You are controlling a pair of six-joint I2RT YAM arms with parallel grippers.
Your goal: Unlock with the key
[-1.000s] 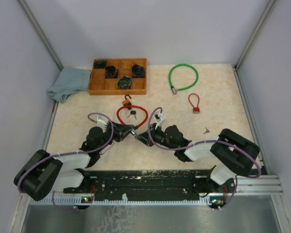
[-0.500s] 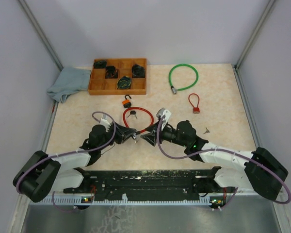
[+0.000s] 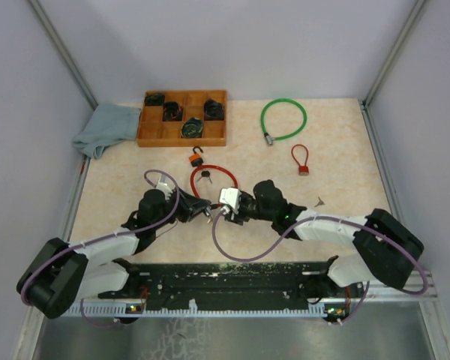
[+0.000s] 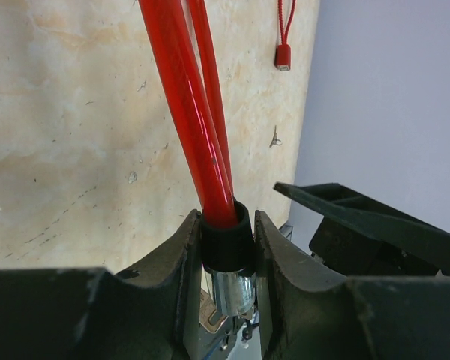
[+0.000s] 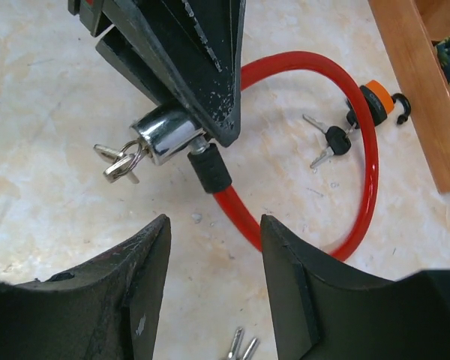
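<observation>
My left gripper carries the cylinder (image 5: 165,133) left in the top view and down onto the tabletop to release it next, since the cable's pin stands partly out.
The red cable lock (image 3: 210,172) lies mid-table. My left gripper (image 4: 226,255) is shut on its black collar and chrome cylinder (image 5: 165,133), which it holds just above the table. A bunch of keys (image 5: 118,161) sticks out of the cylinder's end. The cable's other black-sleeved end (image 5: 210,169) meets the cylinder's side. My right gripper (image 5: 214,247) stands open just short of the cylinder, with nothing between its fingers. In the top view the two grippers, left (image 3: 201,208) and right (image 3: 217,213), face each other closely.
Black-headed keys (image 5: 326,142) and an orange padlock (image 5: 379,101) lie by the red loop. A wooden tray (image 3: 182,136), a grey cloth (image 3: 105,127) and a green cable (image 3: 283,118) are at the back. A small red lock (image 3: 301,160) and a loose key (image 3: 319,201) lie right.
My right gripper, shut at the keys a second ago, has opened and let go. Its wrist has rolled and the right arm has shifted. The left arm still holds the lock.
</observation>
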